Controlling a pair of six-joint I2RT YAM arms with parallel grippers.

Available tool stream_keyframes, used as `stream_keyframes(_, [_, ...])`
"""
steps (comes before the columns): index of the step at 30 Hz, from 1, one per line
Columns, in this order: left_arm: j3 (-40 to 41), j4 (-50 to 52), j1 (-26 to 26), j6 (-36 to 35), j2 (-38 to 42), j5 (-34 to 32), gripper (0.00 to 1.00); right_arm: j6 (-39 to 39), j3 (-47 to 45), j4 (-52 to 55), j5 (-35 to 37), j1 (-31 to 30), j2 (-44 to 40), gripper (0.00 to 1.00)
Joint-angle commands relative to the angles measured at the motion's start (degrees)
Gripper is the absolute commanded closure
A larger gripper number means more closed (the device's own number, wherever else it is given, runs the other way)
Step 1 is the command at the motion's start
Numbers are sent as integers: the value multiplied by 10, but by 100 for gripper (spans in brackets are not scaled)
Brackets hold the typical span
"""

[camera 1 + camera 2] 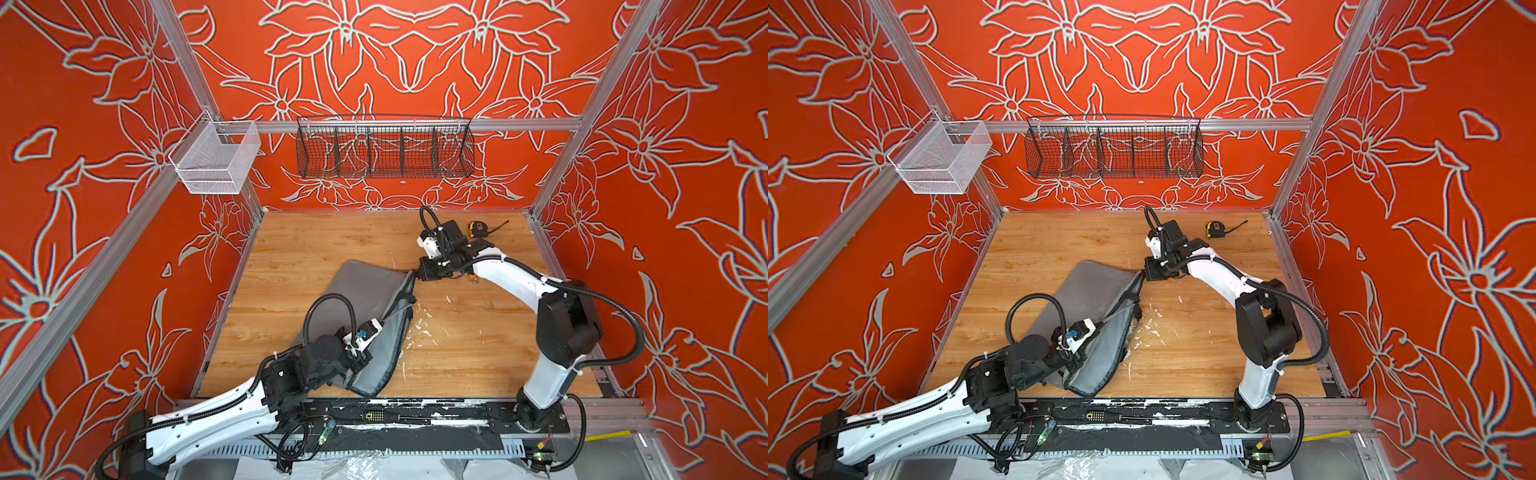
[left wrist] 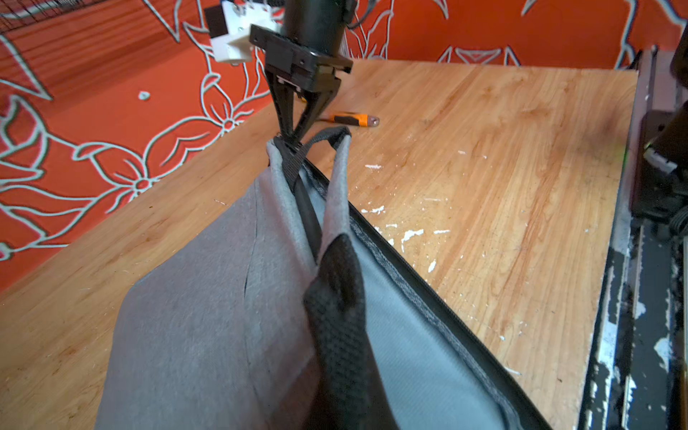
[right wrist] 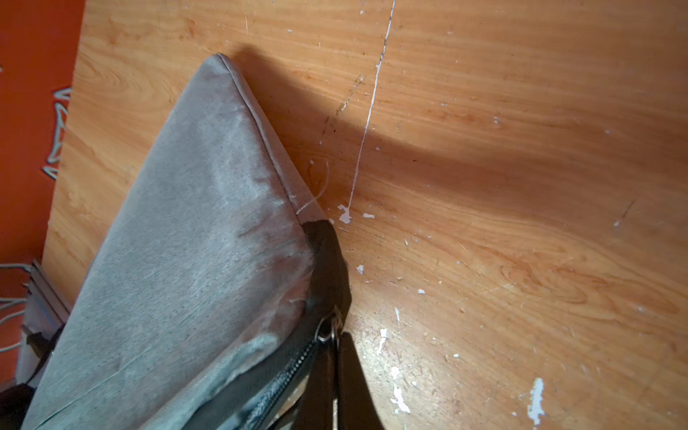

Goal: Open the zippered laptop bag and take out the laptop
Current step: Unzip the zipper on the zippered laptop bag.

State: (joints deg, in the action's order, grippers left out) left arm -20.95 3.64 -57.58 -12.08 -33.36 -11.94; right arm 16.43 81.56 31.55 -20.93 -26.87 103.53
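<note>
Next, my right gripper should draw the metal zipper pull (image 3: 327, 329) outward and release it at the edging's dark end (image 3: 330, 261), since that dark end lies just outward of my gripper.
The zippered laptop bag (image 1: 365, 286) (image 1: 1092, 286) is grey and lies aslant on the wooden table, its long zipper side raised off the surface. My left gripper (image 1: 365, 360) is at the bag's near end, shut on a dark woven strap handle (image 2: 337, 298). My right gripper (image 1: 413, 272) (image 2: 289, 137) is at the far corner. In the right wrist view its fingers (image 3: 348, 376) are shut on the metal zipper pull (image 3: 327, 329). The zipper teeth (image 3: 286, 372) run along the dark edging. The laptop is hidden.
A yellow-and-black tape measure (image 1: 478, 228) lies at the back right of the table. An orange-handled tool (image 2: 348, 120) lies just beyond the right gripper. A black wire basket (image 1: 384, 151) and a white mesh basket (image 1: 216, 160) hang on the frame above.
</note>
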Motion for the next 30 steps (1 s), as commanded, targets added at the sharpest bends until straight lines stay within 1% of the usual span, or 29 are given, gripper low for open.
stream_keyframes(1, [-92,-11,-3,-45,-34,96,100,-41,63,-14,58,33,42,100])
stream_keyframes(3, [-124,10,-2,-59,-50,110,100,-41,65,-31,44,42,61,100])
stream_keyframes(5, [-126,-1,0,-67,-52,111,100,-34,72,-49,23,53,77,100])
stream_keyframes(7, [-128,-15,8,-63,-55,120,100,-29,91,-58,-10,64,92,100])
stream_keyframes(10, [-132,-29,19,-49,-73,141,100,-34,114,-52,-25,68,97,100])
stream_keyframes(12, [-130,-42,21,-45,-91,145,100,-34,108,-56,-21,68,84,95])
stream_keyframes(13, [-130,-50,23,-43,-102,146,100,-30,100,-59,-18,68,74,89])
stream_keyframes(16, [-129,-69,32,-34,-121,148,100,-13,60,-66,-1,69,35,69])
stream_keyframes(18, [-125,-83,41,-29,-123,151,100,-1,25,-68,21,70,0,62])
stream_keyframes(21, [-118,-99,61,-19,-119,172,100,14,-37,-76,60,72,-59,59])
stream_keyframes(23, [-118,-96,71,-15,-113,186,100,22,-75,-82,70,74,-99,58])
stream_keyframes(26, [-122,-77,82,-11,-105,193,100,43,-134,-93,65,74,-161,57])
stream_keyframes(30, [-123,-63,91,7,-95,181,100,83,-226,-117,49,74,-246,56])
